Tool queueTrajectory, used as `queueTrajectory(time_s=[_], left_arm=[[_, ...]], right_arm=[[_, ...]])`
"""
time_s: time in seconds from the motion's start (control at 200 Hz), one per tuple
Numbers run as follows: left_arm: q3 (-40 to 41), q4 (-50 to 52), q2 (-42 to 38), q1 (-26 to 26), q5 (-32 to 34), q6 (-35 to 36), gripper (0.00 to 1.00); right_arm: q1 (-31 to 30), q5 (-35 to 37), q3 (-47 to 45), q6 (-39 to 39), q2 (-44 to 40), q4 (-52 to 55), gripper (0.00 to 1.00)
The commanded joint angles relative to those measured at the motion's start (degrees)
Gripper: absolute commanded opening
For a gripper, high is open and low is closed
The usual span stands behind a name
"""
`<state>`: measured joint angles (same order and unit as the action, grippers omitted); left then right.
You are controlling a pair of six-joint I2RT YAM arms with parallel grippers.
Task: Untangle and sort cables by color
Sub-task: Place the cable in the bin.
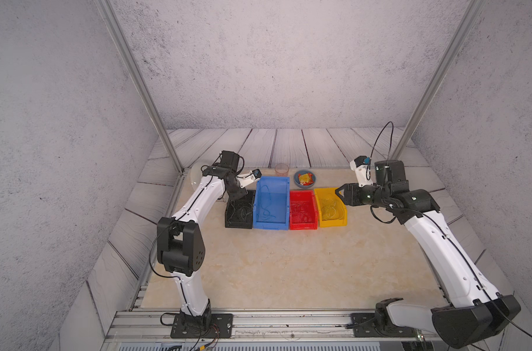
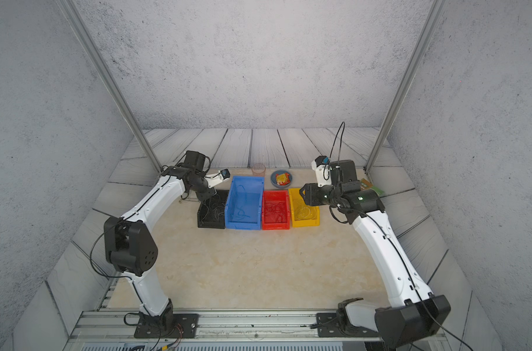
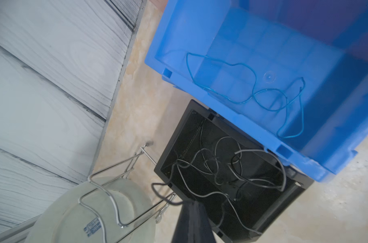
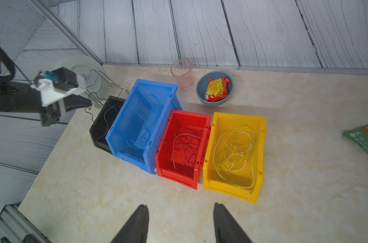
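The black cable is still held above the black bin, so the robot's left gripper will lower almost straight down toward the bin (image 3: 228, 174) and let go of the black cable.
Four bins stand in a row: black (image 1: 239, 224), blue (image 1: 271, 225), red (image 1: 302, 226) and yellow (image 1: 333, 224). Thin black cables (image 3: 221, 166) lie tangled in the black bin (image 3: 174, 134). My left gripper (image 3: 194, 203) hovers over that bin's outer edge, shut on a black cable (image 3: 175, 203) that loops outside the rim and runs back in. A blue cable (image 3: 252, 88) lies in the blue bin (image 3: 179, 31). Red cables (image 4: 185, 145) fill the red bin and yellow cables (image 4: 233, 151) the yellow one. My right gripper (image 4: 180, 207) is open and empty, above the yellow bin's right side (image 1: 339, 193).
Behind the bins stand a pink cup (image 4: 182, 73) and a grey bowl (image 4: 200, 90) holding a snack packet (image 4: 215, 88). A plate in a wire rack (image 3: 94, 210) sits just left of the black bin. A green packet (image 4: 364, 136) lies at the far right.
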<state>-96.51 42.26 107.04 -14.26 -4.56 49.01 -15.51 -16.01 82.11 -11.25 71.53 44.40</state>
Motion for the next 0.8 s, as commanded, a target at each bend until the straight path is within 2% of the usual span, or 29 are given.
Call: queueTrajectory(time_s=[0.0,0.115,0.33,0.38,0.415,0.45,0.54,0.62,0.666,0.796], left_arm=[[1.5,-3.58,0.69,0.29,-1.01,-2.67,0.0],[3.98,-4.55,2.38,0.29,-5.43,-5.62,0.0],[6.96,-6.18,4.48,0.46,-8.44,-10.13,0.01],[7.19,-6.55,3.64,0.51,-8.97,-10.89,0.14],[7.37,-7.0,2.88,0.54,-9.14,-11.45,0.3],[7.39,-7.14,1.91,0.55,-9.24,-11.85,0.41],[7.3,-7.29,-0.89,0.73,-9.41,-12.76,0.59],[7.04,-6.5,-4.05,0.98,-10.73,-13.13,0.69],[6.97,-5.82,-5.99,1.09,-11.56,-13.47,0.93],[6.72,-2.97,-12.21,1.29,-13.62,-16.38,0.95]], right_arm=[[-0.3,-0.91,0.6,1.84,-3.35,2.7,0.54],[-0.25,-1.77,-0.45,1.5,-3.67,2.55,0.54],[-0.49,-3.37,-3.3,2.39,-4.39,1.71,0.52],[-0.57,-2.92,-4.72,2.96,-5.25,0.95,0.52],[-0.6,-2.49,-5.54,3.09,-6.14,0.15,0.53],[-0.55,-2.13,-6.42,3.22,-7.01,-0.63,0.54],[-0.57,-1.2,-7.81,3.38,-8.55,-2.06,0.56],[-0.53,0.06,-8.34,3.66,-9.58,-2.87,0.56],[-0.53,1.18,-8.58,3.95,-10.0,-3.24,0.56],[-0.53,9.47,-10.2,4.01,-11.21,-4.83,0.57]])
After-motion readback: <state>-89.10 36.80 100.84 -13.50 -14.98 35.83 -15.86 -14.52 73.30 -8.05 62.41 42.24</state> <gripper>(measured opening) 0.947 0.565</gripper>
